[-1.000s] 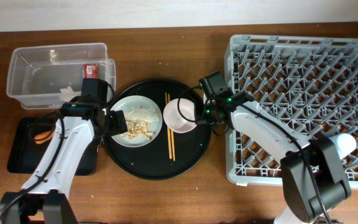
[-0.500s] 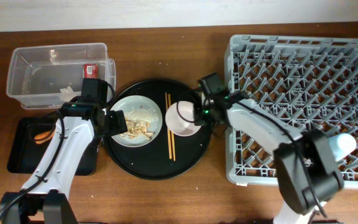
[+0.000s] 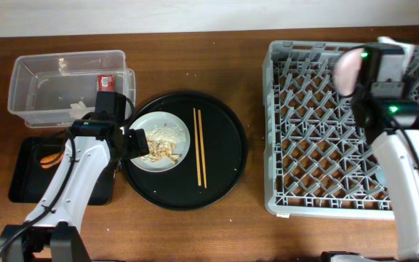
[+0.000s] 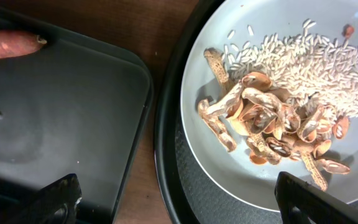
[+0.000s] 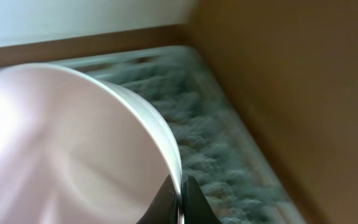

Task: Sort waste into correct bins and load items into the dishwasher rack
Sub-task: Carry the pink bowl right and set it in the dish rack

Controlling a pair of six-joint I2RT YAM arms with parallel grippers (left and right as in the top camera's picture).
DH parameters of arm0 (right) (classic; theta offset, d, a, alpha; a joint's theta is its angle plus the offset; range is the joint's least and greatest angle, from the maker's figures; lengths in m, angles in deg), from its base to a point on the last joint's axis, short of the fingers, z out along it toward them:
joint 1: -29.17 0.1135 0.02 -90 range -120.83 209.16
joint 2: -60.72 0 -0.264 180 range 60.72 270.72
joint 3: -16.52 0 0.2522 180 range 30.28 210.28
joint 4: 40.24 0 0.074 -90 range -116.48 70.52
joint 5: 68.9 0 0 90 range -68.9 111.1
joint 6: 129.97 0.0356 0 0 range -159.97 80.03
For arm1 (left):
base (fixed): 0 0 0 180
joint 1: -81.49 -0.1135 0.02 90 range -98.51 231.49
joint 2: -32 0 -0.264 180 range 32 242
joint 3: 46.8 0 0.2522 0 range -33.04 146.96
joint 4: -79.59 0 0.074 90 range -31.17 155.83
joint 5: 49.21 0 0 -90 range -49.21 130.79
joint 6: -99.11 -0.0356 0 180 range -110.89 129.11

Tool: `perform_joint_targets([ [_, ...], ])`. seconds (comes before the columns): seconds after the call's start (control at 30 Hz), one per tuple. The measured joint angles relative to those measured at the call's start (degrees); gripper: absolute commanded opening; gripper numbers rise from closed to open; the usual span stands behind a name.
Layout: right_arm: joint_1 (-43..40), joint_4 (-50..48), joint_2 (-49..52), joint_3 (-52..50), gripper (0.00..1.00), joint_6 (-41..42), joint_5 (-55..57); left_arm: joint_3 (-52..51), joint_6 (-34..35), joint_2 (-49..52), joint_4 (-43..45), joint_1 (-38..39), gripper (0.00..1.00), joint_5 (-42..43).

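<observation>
My right gripper turns and brings the bowl point(image 3: 346, 70) down among the open pegs below it in the grey rack's far part next and releases the bowl's rim.
My right gripper point(image 3: 361, 73) is shut on the rim of the white bowl point(image 3: 346, 70) and holds it on edge, high over the far right of the grey dishwasher rack point(image 3: 318, 124). In the right wrist view its fingertips point(image 5: 180, 200) pinch the bowl's rim point(image 5: 61, 143). My left gripper point(image 3: 133, 142) is open at the left edge of the grey-white plate point(image 3: 151, 122). The left wrist view shows the gripper's wide-open jaws point(image 4: 185, 202), the plate point(image 4: 278, 180), beige scraps point(image 4: 272, 124) and rice point(image 4: 303, 62). The chopsticks point(image 3: 198, 145) lie beside the plate. The light-blue cup is hidden.
The round black tray point(image 3: 224, 153) holds the plate and chopsticks. The clear tub point(image 3: 49, 80) at the far left holds the red wrapper point(image 3: 106, 81) and tissue point(image 3: 78, 109). The shallow black tray point(image 3: 24, 182) holds the carrot piece point(image 3: 49, 156), which also shows in the left wrist view point(image 4: 8, 45).
My right gripper has lifted the white bowl off the round tray and carried it up and right, over the rack's far side. The left arm has not moved.
</observation>
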Motion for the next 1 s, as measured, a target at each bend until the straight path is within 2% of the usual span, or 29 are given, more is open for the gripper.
perform_joint_targets([
  [0.13, -5.09, -3.45, 3.93, 0.0, 0.04, -2.71, 12.55, 0.0, 0.0, 0.0, 0.02, 0.0, 0.99, 0.0],
  [0.3, -9.46, -5.57, 10.54, 0.0, 0.04, -3.82, 19.74, 0.0, 0.0, 0.0, 0.17, 0.0, 0.99, 0.0],
  [0.57, -12.2, -8.81, 22.21, 0.0, 0.04, -3.93, 22.01, 0.0, 0.0, 0.0, 0.22, 0.0, 0.99, 0.0],
  [0.7, -11.47, -8.57, 22.62, 0.0, 0.04, -2.73, 21.94, 0.0, 0.0, 0.0, 0.35, 0.0, 0.99, 0.0],
  [1.0, -3.69, 1.09, 22.69, 0.31, 0.05, 2.19, 15.82, 0.0, 0.0, 0.0, 0.66, 0.0, 0.99, 0.0],
])
